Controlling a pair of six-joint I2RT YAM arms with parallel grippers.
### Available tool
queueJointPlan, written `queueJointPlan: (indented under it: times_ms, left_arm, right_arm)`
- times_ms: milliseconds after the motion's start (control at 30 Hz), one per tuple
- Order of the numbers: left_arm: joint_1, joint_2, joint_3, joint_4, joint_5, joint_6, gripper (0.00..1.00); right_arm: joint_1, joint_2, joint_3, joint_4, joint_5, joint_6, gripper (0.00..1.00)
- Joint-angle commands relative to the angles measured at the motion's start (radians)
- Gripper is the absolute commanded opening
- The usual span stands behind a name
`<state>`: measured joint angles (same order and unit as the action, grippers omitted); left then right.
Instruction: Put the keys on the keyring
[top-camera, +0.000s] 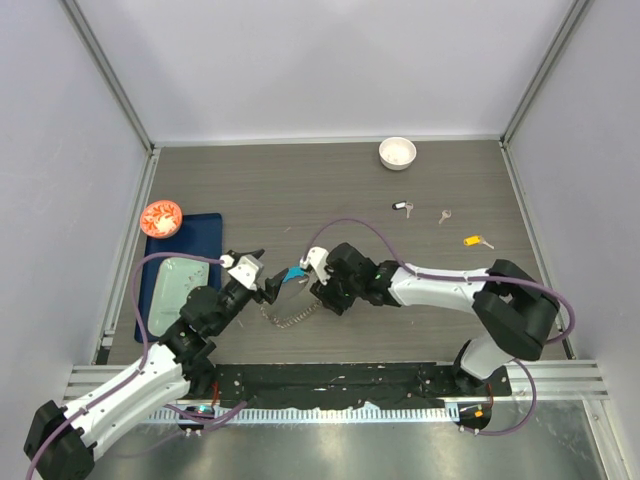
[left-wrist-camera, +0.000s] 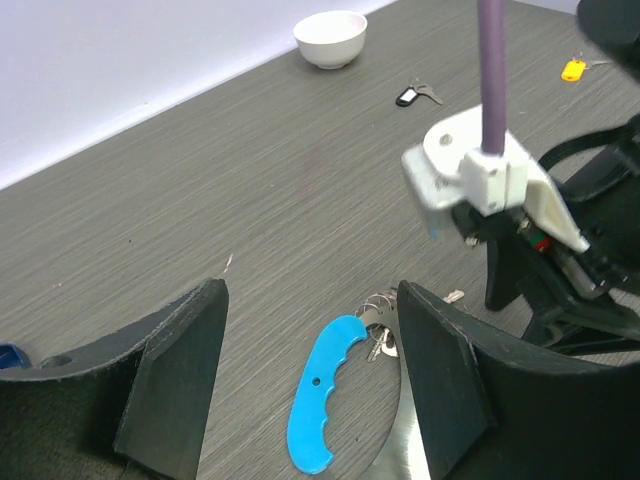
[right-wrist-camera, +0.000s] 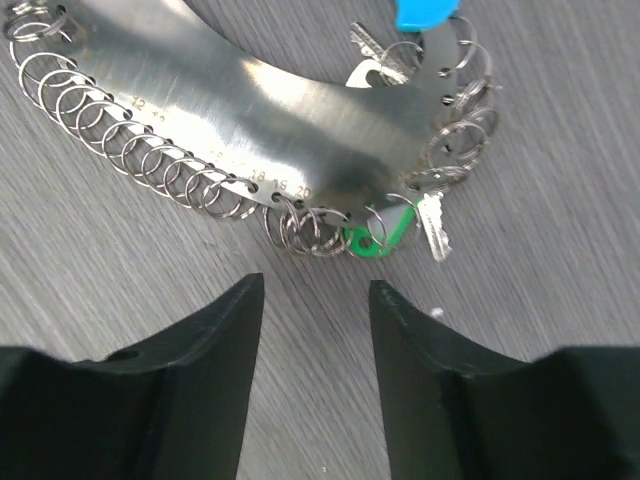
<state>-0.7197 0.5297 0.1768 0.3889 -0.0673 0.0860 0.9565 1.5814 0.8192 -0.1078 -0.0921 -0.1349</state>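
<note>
My right gripper needs to go to the left in the top view and turn its fingers onto a keyless ring of the keyring's row.
The keyring (top-camera: 290, 305) is a curved silver plate edged with several small rings (right-wrist-camera: 250, 100), with a blue plastic handle (left-wrist-camera: 325, 390). It lies flat on the table between the two arms. My left gripper (left-wrist-camera: 310, 370) is open and straddles the blue handle; its right finger (left-wrist-camera: 445, 370) stands by the plate's edge. My right gripper (right-wrist-camera: 315, 292) is open just short of the ring row, with nothing between its fingers. A green-tagged key (right-wrist-camera: 380, 238) hangs on a ring, and more keys (right-wrist-camera: 375, 55) hang near the handle. Loose keys lie at the far right: black-tagged (top-camera: 402, 207), plain (top-camera: 443, 215), yellow-tagged (top-camera: 477, 241).
A small white bowl (top-camera: 397, 152) stands at the back right. At the left lies a blue tray (top-camera: 205, 240) with a pale green plastic tray on it, and a red-and-white dish (top-camera: 160, 217) sits at its far corner. Grey walls enclose the table.
</note>
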Motion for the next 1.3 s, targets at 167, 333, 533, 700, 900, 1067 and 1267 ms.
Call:
queueJointPlan:
  times_ms: [167,333,533,700,900,1067,1267]
  left_arm:
    - [0.003,-0.004,0.015,0.034,-0.011,-0.008,0.73]
    - [0.003,0.003,0.018,0.031,-0.008,-0.011,0.73]
    - [0.003,0.019,0.026,0.028,0.000,-0.011,0.74]
    - [0.003,0.026,0.032,0.021,0.003,-0.012,0.74]
    - [0.003,0.030,0.035,0.016,0.003,-0.012,0.74]
    - [0.003,0.038,0.036,0.018,0.004,-0.012,0.74]
    - [0.002,0.039,0.038,0.016,-0.002,-0.014,0.75]
  right_arm:
    - [0.004,-0.158,0.057,-0.061,0.089,0.132,0.52]
    - [0.002,-0.135,0.003,0.028,0.074,0.357,0.47]
    - [0.001,-0.115,-0.077,0.198,0.037,0.550,0.46]
    - [0.001,-0.071,-0.118,0.299,0.017,0.646,0.45]
    - [-0.004,-0.029,-0.134,0.326,0.034,0.673,0.39]
    - [0.001,-0.043,-0.126,0.309,0.028,0.637,0.38]
    - [0.070,-0.064,-0.048,0.178,0.204,0.583,0.38]
